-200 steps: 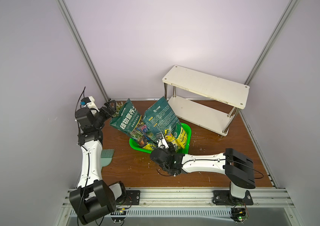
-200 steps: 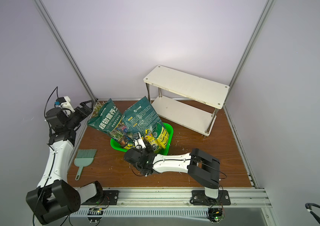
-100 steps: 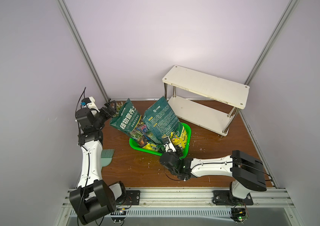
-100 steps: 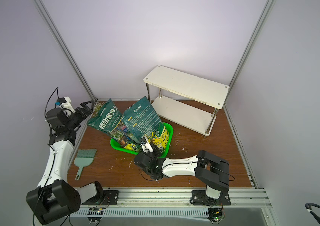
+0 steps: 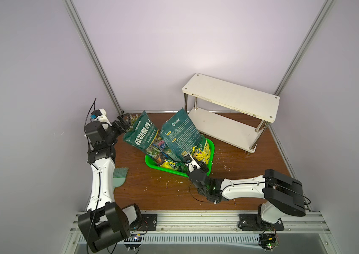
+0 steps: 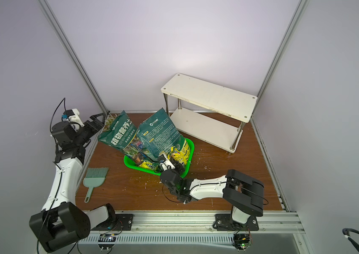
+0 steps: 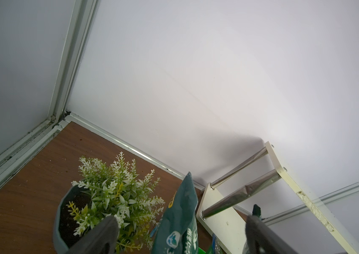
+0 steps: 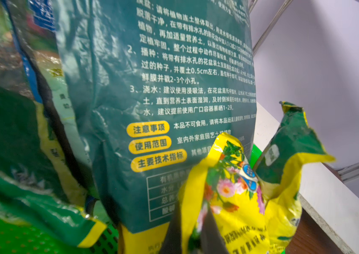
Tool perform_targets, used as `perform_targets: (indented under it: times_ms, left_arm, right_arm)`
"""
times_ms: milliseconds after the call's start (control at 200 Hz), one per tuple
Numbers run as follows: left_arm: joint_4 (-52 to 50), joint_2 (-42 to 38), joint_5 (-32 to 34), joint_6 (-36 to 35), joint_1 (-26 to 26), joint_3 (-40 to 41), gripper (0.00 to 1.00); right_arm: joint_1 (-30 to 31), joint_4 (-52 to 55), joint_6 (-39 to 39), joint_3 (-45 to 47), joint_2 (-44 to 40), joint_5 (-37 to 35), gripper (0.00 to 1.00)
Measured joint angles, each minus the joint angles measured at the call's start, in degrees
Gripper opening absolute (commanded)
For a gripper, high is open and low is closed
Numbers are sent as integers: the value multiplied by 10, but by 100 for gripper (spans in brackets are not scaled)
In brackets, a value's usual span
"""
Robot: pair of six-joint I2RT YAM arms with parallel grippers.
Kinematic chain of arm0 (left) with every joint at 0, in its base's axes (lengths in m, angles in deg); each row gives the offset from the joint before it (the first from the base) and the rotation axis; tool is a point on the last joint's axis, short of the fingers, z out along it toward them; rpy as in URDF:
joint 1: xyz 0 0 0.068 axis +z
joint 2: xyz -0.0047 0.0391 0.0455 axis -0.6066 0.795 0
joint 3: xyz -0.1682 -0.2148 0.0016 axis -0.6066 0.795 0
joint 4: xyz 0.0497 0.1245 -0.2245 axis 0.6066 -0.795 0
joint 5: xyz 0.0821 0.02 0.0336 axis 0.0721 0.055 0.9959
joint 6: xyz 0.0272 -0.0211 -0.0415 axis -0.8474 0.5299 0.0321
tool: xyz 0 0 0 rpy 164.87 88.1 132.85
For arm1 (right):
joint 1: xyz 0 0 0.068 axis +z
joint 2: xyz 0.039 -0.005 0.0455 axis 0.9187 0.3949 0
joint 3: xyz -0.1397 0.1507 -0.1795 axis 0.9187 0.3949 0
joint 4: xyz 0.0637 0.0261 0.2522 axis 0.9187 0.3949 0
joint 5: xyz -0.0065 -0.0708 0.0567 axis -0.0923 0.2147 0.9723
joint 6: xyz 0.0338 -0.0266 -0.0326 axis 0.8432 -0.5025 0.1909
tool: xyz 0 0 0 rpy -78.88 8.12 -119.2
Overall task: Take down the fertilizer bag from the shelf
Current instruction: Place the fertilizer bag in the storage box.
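My right gripper stays at the basket's near side next and spreads its fingers to release the yellow bag's fold (image 8: 191,202), since the bag already sits inside.
The shelf (image 5: 231,96) (image 6: 209,94) stands at the back right with both cream boards bare. A yellow flower-printed fertilizer bag (image 5: 200,152) (image 6: 179,155) (image 8: 235,198) sits in the green basket (image 5: 211,146) (image 6: 190,145). My right gripper (image 5: 197,161) (image 8: 192,233) is shut on a fold of it. Two tall dark green bags (image 5: 143,136) (image 5: 179,134) lean in the same basket. My left gripper (image 5: 124,119) (image 7: 180,228) is open at the upper left corner of the lettered bag, whose tip (image 7: 185,198) shows between the fingers without being pinched.
A potted plant (image 7: 112,193) (image 5: 132,119) stands in the back left corner behind the bags. A pale green hand brush (image 6: 96,178) lies on the wooden floor beside the left arm. White crumbs are scattered in front of the basket. Walls close in on three sides.
The right arm has swung its wrist and elbow to the right while staying shut at the basket's front edge. The left arm has not moved.
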Motion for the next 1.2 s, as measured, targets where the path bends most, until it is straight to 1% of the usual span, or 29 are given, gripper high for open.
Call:
perform_targets:
  times_ms: [180, 270, 510, 626, 676, 716, 736, 766, 826, 866, 901, 951, 1021, 1061, 1091, 1141, 1201]
  left_arm:
    - [0, 0, 0, 0, 1, 0, 94]
    - [0, 0, 0, 0, 2, 0, 94]
    - [0, -7, -1, 0, 2, 8, 95]
    - [0, -9, -2, 0, 2, 11, 96]
    - [0, -10, -2, 0, 2, 12, 96]
    - [1, -11, -2, 0, 2, 14, 96]
    - [1, -12, -2, 0, 2, 16, 97]
    - [1, -15, -2, 0, 2, 19, 97]
    - [1, -23, -1, 0, 2, 28, 98]
    - [4, -31, -1, 1, 2, 35, 98]
    - [5, -38, 1, 3, 2, 43, 98]
    - [9, -51, 3, 6, 2, 57, 99]
    - [16, -70, 8, 12, 2, 80, 100]
    - [20, -82, 13, 17, 2, 97, 99]
    - [24, -91, 17, 20, 2, 111, 99]
    - [39, -110, 27, 27, 2, 143, 99]
    - [68, -142, 47, 39, 2, 200, 99]
  right_arm:
    - [-2, -107, -14, 59, 0, 17, 0]
    - [0, -128, 0, 72, 0, 17, 0]
    - [25, -79, 82, 83, -23, 18, 0]
    - [30, -40, 136, 97, -56, 33, 0]
    - [33, -30, 154, 110, -76, 46, 9]
    - [38, -24, 165, 120, -93, 54, 20]
    - [40, -21, 170, 125, -102, 58, 27]
    - [44, -16, 176, 131, -116, 64, 42]
    - [53, 3, 180, 143, -146, 69, 67]
    - [57, 16, 181, 151, -168, 76, 79]
    - [59, 24, 181, 157, -187, 79, 87]
    - [62, 32, 178, 163, -218, 82, 92]
    - [61, 44, 179, 164, -264, 85, 94]
    - [61, 51, 182, 164, -293, 86, 95]
    - [61, 58, 183, 164, -314, 86, 99]
    - [61, 70, 185, 164, -354, 80, 99]
    - [59, 77, 184, 165, -404, 66, 99]
